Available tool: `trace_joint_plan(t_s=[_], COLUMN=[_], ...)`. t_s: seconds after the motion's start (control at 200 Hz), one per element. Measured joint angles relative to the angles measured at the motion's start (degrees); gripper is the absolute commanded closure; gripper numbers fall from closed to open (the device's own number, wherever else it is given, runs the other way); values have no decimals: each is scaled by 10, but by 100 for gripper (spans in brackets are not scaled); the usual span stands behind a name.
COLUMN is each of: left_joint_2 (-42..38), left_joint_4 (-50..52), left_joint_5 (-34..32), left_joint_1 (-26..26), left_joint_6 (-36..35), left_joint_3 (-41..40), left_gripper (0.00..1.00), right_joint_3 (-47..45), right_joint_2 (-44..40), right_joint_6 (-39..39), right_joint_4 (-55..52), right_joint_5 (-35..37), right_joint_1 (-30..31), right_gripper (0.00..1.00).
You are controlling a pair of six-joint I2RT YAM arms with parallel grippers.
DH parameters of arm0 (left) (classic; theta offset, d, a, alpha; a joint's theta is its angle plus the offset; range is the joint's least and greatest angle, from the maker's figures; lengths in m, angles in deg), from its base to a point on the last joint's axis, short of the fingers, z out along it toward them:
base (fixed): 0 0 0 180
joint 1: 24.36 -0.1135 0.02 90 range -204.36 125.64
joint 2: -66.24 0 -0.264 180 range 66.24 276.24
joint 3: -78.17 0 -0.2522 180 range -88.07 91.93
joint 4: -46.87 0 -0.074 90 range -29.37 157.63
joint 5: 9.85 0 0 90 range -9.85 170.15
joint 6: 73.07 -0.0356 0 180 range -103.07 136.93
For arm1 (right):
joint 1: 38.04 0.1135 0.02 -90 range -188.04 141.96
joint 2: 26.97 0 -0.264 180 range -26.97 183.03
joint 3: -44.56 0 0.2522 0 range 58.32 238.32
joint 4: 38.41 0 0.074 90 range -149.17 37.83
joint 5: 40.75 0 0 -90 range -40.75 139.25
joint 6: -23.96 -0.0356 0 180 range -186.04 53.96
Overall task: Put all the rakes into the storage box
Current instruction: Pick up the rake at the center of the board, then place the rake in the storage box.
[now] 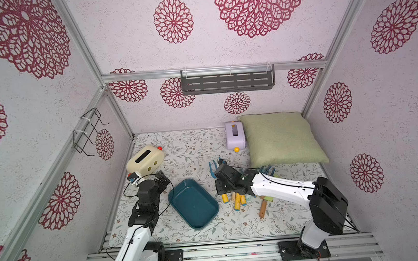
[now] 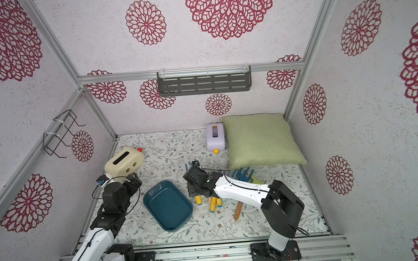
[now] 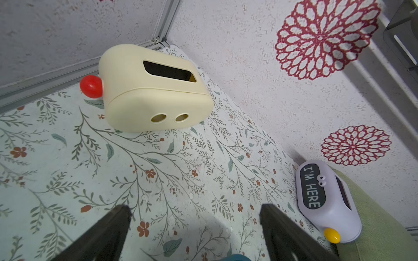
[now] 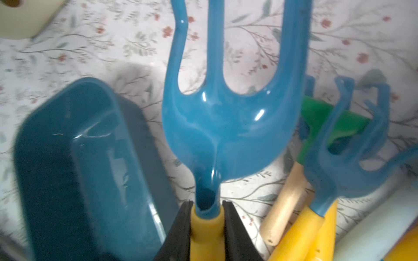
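Observation:
The storage box lies slantwise to the rake (image 4: 226,126). I should swing my right gripper over the box's empty bottom next, turning the rake lengthwise, and lower to release the rake's handle.
The rake (image 4: 226,126) has a blue three-pronged head on a yellow handle. My right gripper (image 4: 207,204) is shut on the handle just below the head. In both top views its prongs (image 1: 213,165) (image 2: 188,165) stick out beyond the right gripper (image 1: 222,163), right of the storage box. The storage box (image 1: 194,204) (image 2: 168,205) (image 4: 74,162) is a shallow dark teal tray with nothing in it, lying on the floral mat. My left gripper (image 3: 195,209) (image 1: 162,176) stands open over bare mat, just beyond the tray's far left corner.
Beside the rake lie a blue claw-headed tool (image 4: 352,158), a green tool (image 4: 328,122), yellow handles (image 1: 236,201) and a wooden handle (image 1: 263,208). A cream box (image 1: 145,159) sits far left, a lilac box (image 1: 234,135) and green cushion (image 1: 282,138) at the back right.

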Motion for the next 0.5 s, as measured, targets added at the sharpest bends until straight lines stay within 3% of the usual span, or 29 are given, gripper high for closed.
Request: trace_joint_plan(t_s=[0.21,0.5], left_joint_2=[-26,-76], left_joint_4=[2,9], left_joint_5=[-10,-36], left_joint_1=[-1,-2], left_joint_6=[5,8], left_joint_3=[-12,-24], left_gripper=[3,3], right_joint_3=[52,113], right_joint_2=[13,115], right_joint_6=[39,53], right_joint_4=[10,10], right_joint_5=[-89,-164], right_joint_1=[22,75], right_gripper=[84,84])
